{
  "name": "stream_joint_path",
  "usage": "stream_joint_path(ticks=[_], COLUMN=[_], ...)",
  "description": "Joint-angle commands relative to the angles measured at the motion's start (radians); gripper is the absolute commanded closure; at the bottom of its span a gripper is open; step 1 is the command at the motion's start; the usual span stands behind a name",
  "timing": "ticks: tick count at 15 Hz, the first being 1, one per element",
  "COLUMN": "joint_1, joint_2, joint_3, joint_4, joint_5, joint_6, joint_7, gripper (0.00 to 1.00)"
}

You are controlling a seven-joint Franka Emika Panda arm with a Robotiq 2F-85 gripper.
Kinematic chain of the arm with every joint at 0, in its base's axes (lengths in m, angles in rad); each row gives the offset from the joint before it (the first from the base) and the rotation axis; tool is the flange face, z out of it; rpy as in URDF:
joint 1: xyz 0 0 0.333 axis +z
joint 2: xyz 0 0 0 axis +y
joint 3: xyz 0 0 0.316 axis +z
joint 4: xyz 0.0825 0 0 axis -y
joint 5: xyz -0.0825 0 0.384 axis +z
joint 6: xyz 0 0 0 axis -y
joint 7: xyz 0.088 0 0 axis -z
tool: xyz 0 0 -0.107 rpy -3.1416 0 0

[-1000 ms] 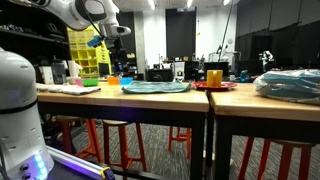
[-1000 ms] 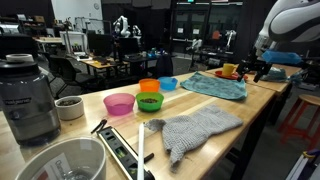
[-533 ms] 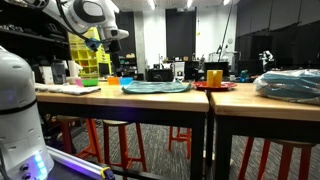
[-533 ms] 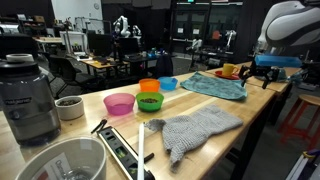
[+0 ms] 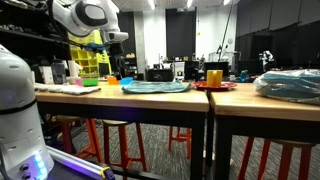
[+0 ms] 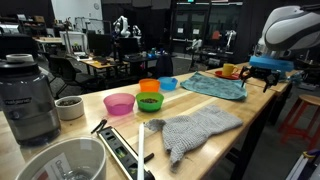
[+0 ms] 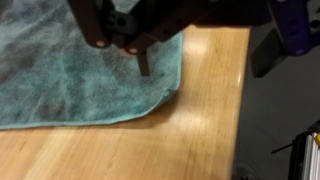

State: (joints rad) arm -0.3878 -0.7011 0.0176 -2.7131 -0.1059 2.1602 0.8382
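The robot's gripper will next come down to the towel's rounded corner (image 7: 169,96) and then close on the towel's edge.
A teal towel (image 6: 215,86) lies flat on the wooden table (image 6: 255,110); it also shows as a low teal sheet (image 5: 155,87) on the tabletop. My gripper (image 6: 258,72) hangs above the towel's edge near the table's side, and it appears dark under the white arm (image 5: 105,44). In the wrist view the gripper (image 7: 190,55) comes in from the top, open and empty, over the rounded corner of the towel (image 7: 70,75) and bare wood (image 7: 200,130).
A red plate with a yellow cup (image 6: 230,70) stands beyond the towel. Pink (image 6: 119,103), green (image 6: 150,101), orange (image 6: 149,86) and blue (image 6: 168,83) bowls sit mid-table. A grey cloth (image 6: 195,128), a water bottle (image 6: 28,95) and a pale bowl (image 6: 60,160) are nearer the camera.
The arm has shifted a little along the table over the towel's edge. The jaws have stayed open, and nothing on the table has moved.
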Motion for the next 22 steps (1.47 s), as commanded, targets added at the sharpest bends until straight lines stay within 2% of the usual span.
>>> stream_joint_path(ticks=[1,5,12,14,18,19,20,22], joint_1=[-0.012,-0.001,0.017,0.020,0.027,0.029,0.032,0.039], joint_2=[0.036,0.088,0.142,0.149,0.157,0.157,0.158,0.156], joint_3=[0.001,-0.003,-0.017,-0.021,-0.025,-0.024,-0.024,-0.023], joint_4=[-0.010,-0.011,-0.011,-0.013,-0.014,-0.015,-0.016,-0.016], joint_5=[0.018,0.025,0.046,0.047,0.049,0.050,0.050,0.051], joint_6=[0.075,0.112,0.132,0.134,0.129,0.128,0.127,0.125], joint_7=[0.099,0.172,0.220,0.226,0.236,0.238,0.239,0.242], gripper=[0.00,0.00,0.00,0.06,0.05,0.12,0.31,0.37])
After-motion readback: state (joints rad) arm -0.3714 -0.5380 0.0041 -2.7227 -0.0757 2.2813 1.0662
